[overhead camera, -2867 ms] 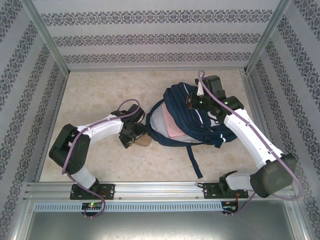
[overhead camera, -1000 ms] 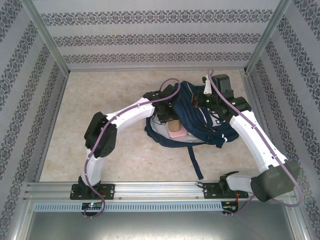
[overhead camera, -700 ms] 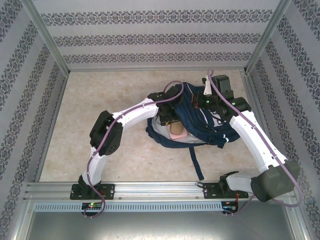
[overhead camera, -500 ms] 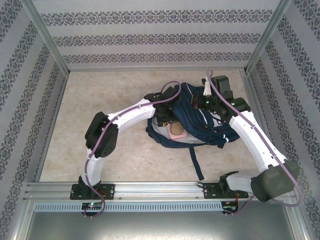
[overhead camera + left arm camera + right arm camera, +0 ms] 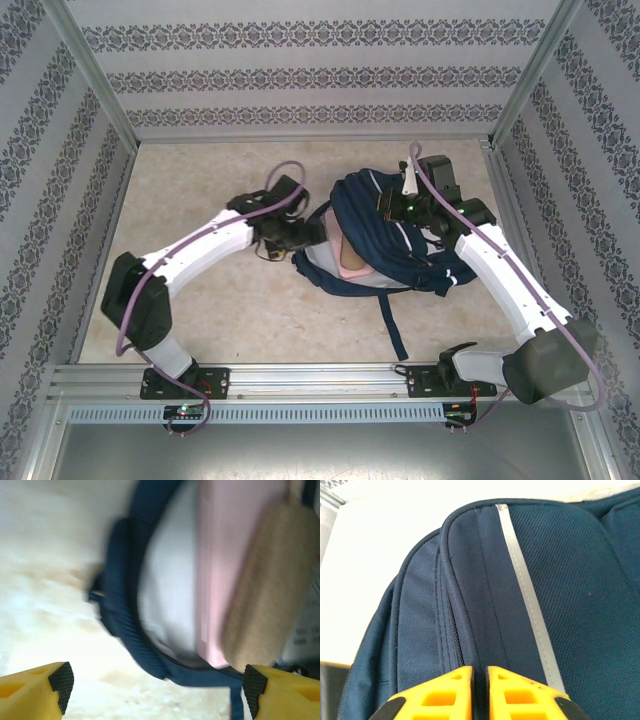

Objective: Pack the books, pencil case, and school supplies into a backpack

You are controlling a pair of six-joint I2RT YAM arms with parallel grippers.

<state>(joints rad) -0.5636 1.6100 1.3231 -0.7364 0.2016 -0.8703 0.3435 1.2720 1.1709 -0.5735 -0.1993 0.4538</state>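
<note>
My left gripper moves outward to the backpack's far navy edge (image 5: 349,181), outward of the gripper's fingers, and closes there next, since the backpack's opening still gapes open.
The navy backpack (image 5: 405,250) lies mid-table with its mouth facing left. Inside the mouth, against the pale lining, lie a pink flat item (image 5: 350,264) and a tan pouch, the pencil case (image 5: 270,590). My left gripper (image 5: 303,235) hovers just left of the mouth, open and empty; in the left wrist view its gripper (image 5: 157,690) frames the backpack's navy rim (image 5: 125,625). My right gripper (image 5: 393,205) sits on the backpack's top. In the right wrist view this gripper (image 5: 480,672) has its jaws almost together, with dark backpack fabric (image 5: 570,580) in the narrow slit. The books are in the backpack.
A dark strap (image 5: 390,322) trails from the backpack toward the near edge. Patterned walls and metal posts fence the table on three sides. Bare tabletop (image 5: 200,180) lies to the left and behind the backpack.
My left arm has drawn back leftward out of the backpack's mouth, its gripper now open, with the tan pouch left inside. The right gripper has stayed at the backpack's top.
</note>
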